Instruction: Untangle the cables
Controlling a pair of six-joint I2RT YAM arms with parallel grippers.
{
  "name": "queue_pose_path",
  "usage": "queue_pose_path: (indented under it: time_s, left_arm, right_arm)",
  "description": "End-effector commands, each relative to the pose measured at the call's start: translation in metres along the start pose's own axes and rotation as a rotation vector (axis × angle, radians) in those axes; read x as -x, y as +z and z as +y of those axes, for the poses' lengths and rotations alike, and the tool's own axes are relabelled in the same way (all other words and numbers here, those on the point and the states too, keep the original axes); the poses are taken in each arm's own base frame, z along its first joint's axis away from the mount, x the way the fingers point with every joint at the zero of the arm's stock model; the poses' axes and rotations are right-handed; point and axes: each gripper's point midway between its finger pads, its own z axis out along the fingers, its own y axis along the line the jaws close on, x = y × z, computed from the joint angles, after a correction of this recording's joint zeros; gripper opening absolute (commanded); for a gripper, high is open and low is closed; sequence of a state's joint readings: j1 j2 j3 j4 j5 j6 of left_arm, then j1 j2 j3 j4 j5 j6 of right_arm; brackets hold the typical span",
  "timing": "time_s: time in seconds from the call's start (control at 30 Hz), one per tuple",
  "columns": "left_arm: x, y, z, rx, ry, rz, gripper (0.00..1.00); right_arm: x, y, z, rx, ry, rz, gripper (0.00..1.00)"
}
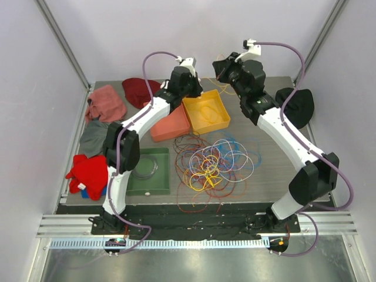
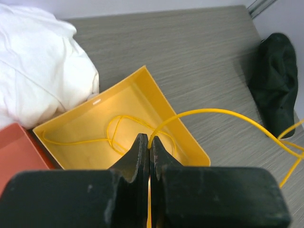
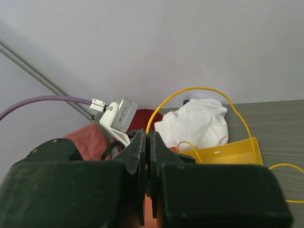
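Part of the yellow cable is already coiled inside, so my right gripper should next go down over the inside of the yellow bin and release that cable there.
The cables lie in a loose tangle of red, yellow, blue, white and orange wires at the table's middle. One yellow cable runs out of the yellow bin and arcs to the right. My left gripper is shut on it just above the bin; in the top view this gripper is at the bin's back left corner. My right gripper is shut on the same yellow cable, which loops up and over toward the yellow bin. In the top view the right gripper hovers behind the bin.
An orange-red bin sits left of the yellow one, and a green tray lies at front left. Pink, dark red, grey and red cloths line the left side. A black cloth lies at right, a white cloth behind the bins.
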State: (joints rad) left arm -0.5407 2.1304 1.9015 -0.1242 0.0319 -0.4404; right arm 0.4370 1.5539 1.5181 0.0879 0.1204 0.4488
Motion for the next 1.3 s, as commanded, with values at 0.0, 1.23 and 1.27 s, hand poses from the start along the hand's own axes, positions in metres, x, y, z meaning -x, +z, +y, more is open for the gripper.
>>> queue_pose_path:
  time_s: [0.0, 1.23, 1.27]
  left_arm:
    - [-0.026, 0.009, 0.005, -0.002, -0.021, 0.092, 0.02]
    - [-0.039, -0.189, 0.052, 0.414, -0.173, 0.077, 1.00]
    - [-0.039, -0.197, 0.050, 0.407, -0.173, 0.065, 1.00]
  right_arm:
    - [-0.023, 0.025, -0.021, -0.018, 0.014, 0.013, 0.01]
    - [-0.168, 0.076, -0.086, -0.101, 0.088, 0.263, 0.01]
    - [-0.177, 0.076, -0.091, -0.114, 0.082, 0.284, 0.01]
